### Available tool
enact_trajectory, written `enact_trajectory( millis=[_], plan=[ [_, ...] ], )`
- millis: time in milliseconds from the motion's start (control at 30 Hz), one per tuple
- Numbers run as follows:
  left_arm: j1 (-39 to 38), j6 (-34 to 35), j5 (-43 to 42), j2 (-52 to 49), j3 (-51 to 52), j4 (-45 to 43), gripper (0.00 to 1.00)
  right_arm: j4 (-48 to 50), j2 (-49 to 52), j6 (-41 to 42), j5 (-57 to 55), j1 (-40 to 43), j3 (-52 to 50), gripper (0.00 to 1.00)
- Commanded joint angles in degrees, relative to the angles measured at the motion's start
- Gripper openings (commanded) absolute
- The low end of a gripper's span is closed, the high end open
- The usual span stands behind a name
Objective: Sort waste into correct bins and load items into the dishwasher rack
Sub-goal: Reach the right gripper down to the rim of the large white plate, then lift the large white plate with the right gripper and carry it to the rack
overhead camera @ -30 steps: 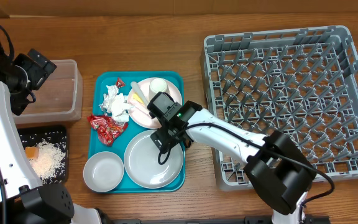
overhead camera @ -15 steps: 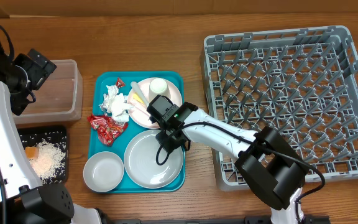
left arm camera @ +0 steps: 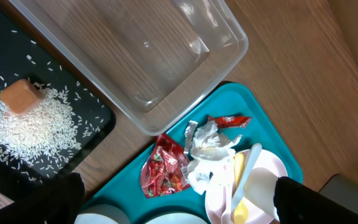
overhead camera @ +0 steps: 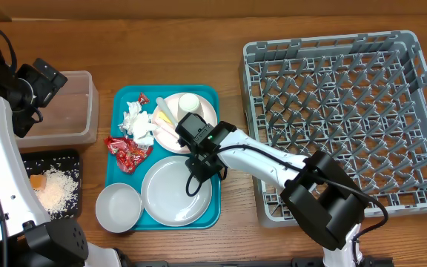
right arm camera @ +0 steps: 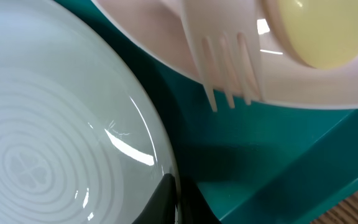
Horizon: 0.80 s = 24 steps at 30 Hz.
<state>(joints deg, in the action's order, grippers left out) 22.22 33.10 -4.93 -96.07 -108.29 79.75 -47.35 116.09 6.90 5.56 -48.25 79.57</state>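
Note:
I will next lift the white plate with my right gripper, carry it onto the rack's far wires and then let it go, since those wires lie outward, to its right in the overhead view.
My right gripper (overhead camera: 201, 165) (right arm camera: 178, 200) is shut on the right rim of the white plate (overhead camera: 170, 194) (right arm camera: 55, 137), which lies on the teal tray (overhead camera: 120, 111). A white bowl (overhead camera: 118, 208) touches that plate's left side. Behind them a pink plate (overhead camera: 202, 113) carries a small cup (overhead camera: 189, 102), a yellow spoon (left arm camera: 241, 208) and a pale fork (right arm camera: 229, 62). A crumpled napkin (overhead camera: 138, 122) and red wrappers (overhead camera: 128, 152) lie on the tray's left. My left gripper (overhead camera: 39, 81) (left arm camera: 179, 205) hangs open above the clear tub (overhead camera: 69, 111). The grey rack (overhead camera: 347, 122) stands at the right.
A black tray (overhead camera: 71, 167) at the front left holds an orange cube (overhead camera: 37, 182) and loose rice (overhead camera: 56, 189). A second small red wrapper (overhead camera: 141, 98) lies at the teal tray's far left corner. Bare wooden table separates the teal tray from the rack.
My right gripper has closed onto the white plate's rim. The plate has slid a little to the left and nudged the bowl with it. The left arm has stayed put.

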Motion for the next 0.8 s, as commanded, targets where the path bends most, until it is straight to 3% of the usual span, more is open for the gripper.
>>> enact_trajectory(
  millis=[0,600,767],
  plan=[
    [-0.11,0.31,-0.44,0.04,-0.81,0.13,1.0,-1.6,-0.59,-0.87,-0.79,0.11,1.99,0.04],
    [-0.11,0.31,-0.44,0.04,-0.83,0.13,1.0,-19.41,-13.66,-2.89,-4.66,13.35,21.11,0.04],
    [-0.11,0.31,-0.44,0.04,-0.81,0.13,1.0,-20.68,-17.99,-2.49,-17.29,20.85,23.45,0.04]
  ],
)
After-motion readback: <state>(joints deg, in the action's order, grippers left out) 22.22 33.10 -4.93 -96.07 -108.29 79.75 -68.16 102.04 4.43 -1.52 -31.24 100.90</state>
